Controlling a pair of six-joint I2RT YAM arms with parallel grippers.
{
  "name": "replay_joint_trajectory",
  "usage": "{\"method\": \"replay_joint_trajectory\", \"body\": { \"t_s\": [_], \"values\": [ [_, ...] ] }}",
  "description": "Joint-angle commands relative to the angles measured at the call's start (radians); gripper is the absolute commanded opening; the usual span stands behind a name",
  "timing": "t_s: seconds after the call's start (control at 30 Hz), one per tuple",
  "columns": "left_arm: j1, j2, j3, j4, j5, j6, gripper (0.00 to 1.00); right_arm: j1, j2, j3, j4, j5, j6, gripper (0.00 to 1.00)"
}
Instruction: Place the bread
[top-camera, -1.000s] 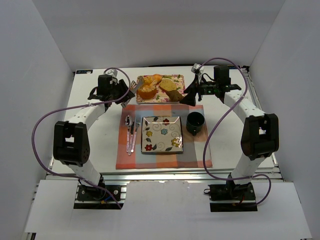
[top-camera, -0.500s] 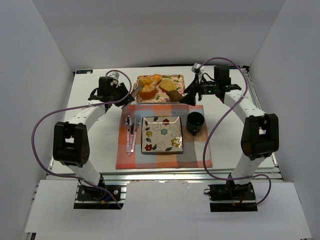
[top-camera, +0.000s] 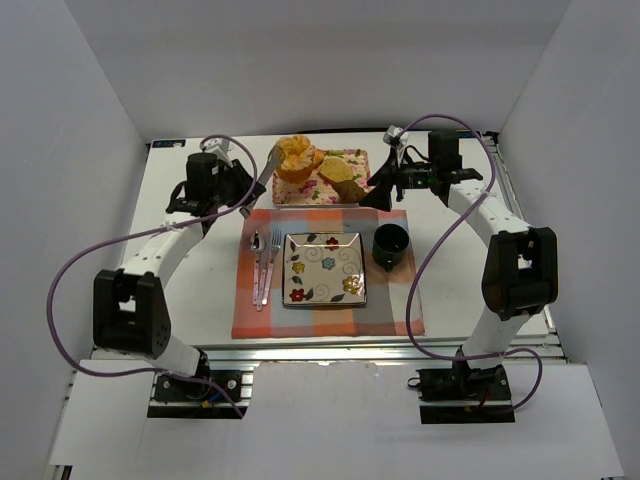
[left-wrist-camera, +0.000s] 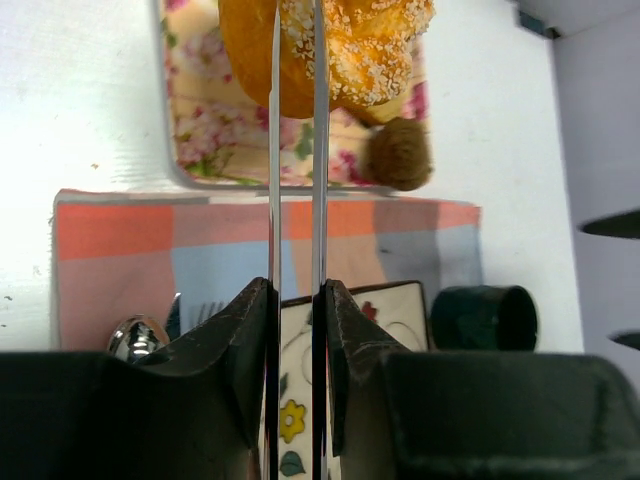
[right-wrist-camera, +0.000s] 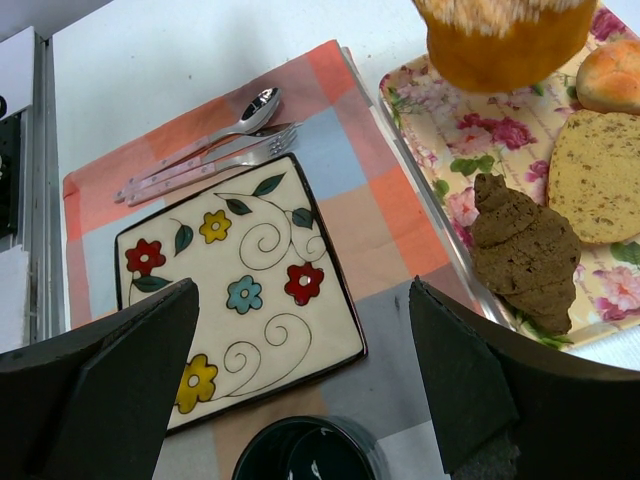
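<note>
The flowered square plate (top-camera: 323, 268) is empty, so my left gripper should next bring the bread back from the tray, down onto it, and release the tongs' blades.
The bread (top-camera: 293, 157), a large golden-orange bun with a pale lumpy top, hangs above the left end of the floral tray (top-camera: 350, 193), pinched between metal tongs (left-wrist-camera: 272, 150). My left gripper (top-camera: 240, 188) is shut on the tongs' two blades, and the bun fills the top of the left wrist view (left-wrist-camera: 350, 50). The flowered square plate (top-camera: 323, 268) lies on the checked placemat, nearer than the tray. My right gripper (top-camera: 377, 195) is open and empty at the tray's right end; in its wrist view (right-wrist-camera: 310, 380) the bread (right-wrist-camera: 505, 45) shows at the top.
A small roll (right-wrist-camera: 610, 75), a flat tan slice (right-wrist-camera: 600, 175) and a dark brown piece (right-wrist-camera: 525, 250) lie on the tray. A dark green cup (top-camera: 391, 245) stands right of the plate. A spoon, a knife and a fork lie left of it.
My left gripper has lifted the bread off the tray with the tongs, nearly straight up. The right arm has not moved.
</note>
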Motion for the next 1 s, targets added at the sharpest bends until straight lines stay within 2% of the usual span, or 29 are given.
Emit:
{"method": "replay_joint_trajectory", "body": {
  "t_s": [0.0,0.13,0.33,0.47,0.57,0.87,0.97],
  "values": [
    [-0.003,-0.136,-0.013,0.066,0.080,0.017,0.00,-0.005,-0.035,-0.009,0.015,-0.026,-0.007,0.89],
    [-0.005,-0.218,-0.075,-0.066,0.200,0.063,0.00,-0.006,-0.044,-0.010,0.000,-0.027,-0.027,0.90],
    [-0.009,-0.443,-0.201,-0.198,0.260,0.099,0.00,-0.011,-0.061,-0.022,-0.039,-0.029,-0.067,0.89],
    [-0.014,-0.509,-0.215,-0.398,0.309,0.163,0.00,-0.013,-0.075,-0.041,-0.058,-0.029,-0.084,0.89],
    [-0.017,-0.552,-0.221,-0.491,0.332,0.189,0.00,-0.014,-0.090,-0.059,-0.065,-0.027,-0.093,0.89],
    [-0.045,-0.568,-0.292,-0.531,0.326,0.189,0.00,-0.014,-0.138,-0.116,-0.062,-0.026,-0.086,0.89],
    [-0.060,-0.563,-0.309,-0.494,0.315,0.175,0.07,-0.013,-0.161,-0.139,-0.059,-0.023,-0.083,0.89]
  ]
}}
